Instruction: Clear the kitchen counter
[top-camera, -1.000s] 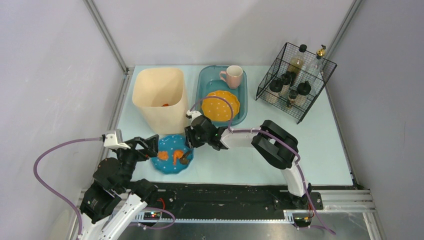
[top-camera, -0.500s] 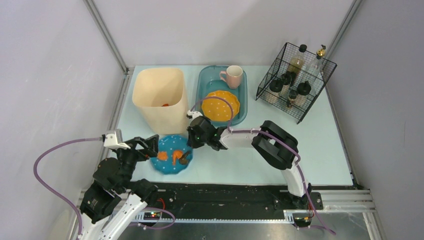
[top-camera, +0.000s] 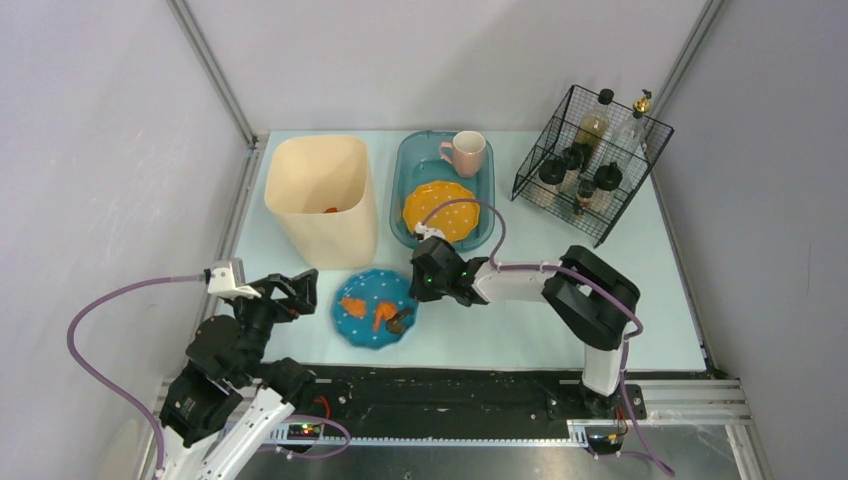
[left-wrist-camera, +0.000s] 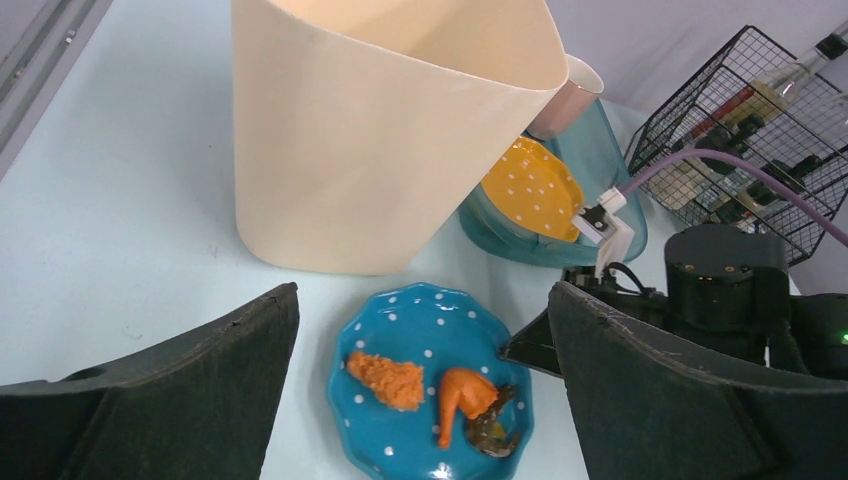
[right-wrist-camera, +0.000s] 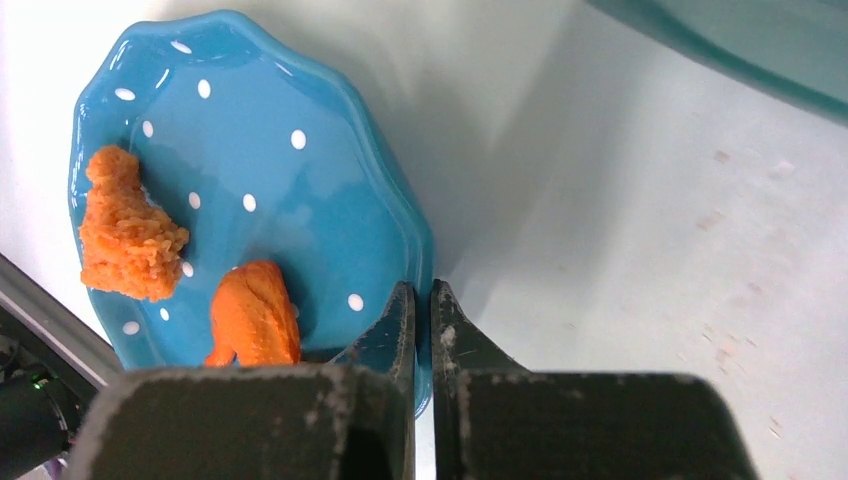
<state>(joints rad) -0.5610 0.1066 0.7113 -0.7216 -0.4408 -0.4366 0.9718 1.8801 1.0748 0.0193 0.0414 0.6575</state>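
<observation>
The plate in my right gripper should next move slightly back and to the right in the top view, where the counter is bare. Then my right gripper should release the plate's rim.
A blue dotted plate lies on the pale kitchen counter near its front edge. It carries a crumbly orange scrap, a smooth orange piece and a dark bit. My right gripper is shut on the plate's right rim, one finger inside the rim and one outside. In the top view the right gripper reaches in from the right. My left gripper stands open just left of the plate, touching nothing; in its wrist view the left gripper frames the plate.
A tall cream bin stands behind the plate. Right of it, a teal basin holds an orange dotted plate and a pink mug. A black wire rack of bottles sits at the back right.
My right gripper has shut on the blue plate's rim and dragged the plate a little to the right, away from the left gripper. The left arm has stayed in place.
</observation>
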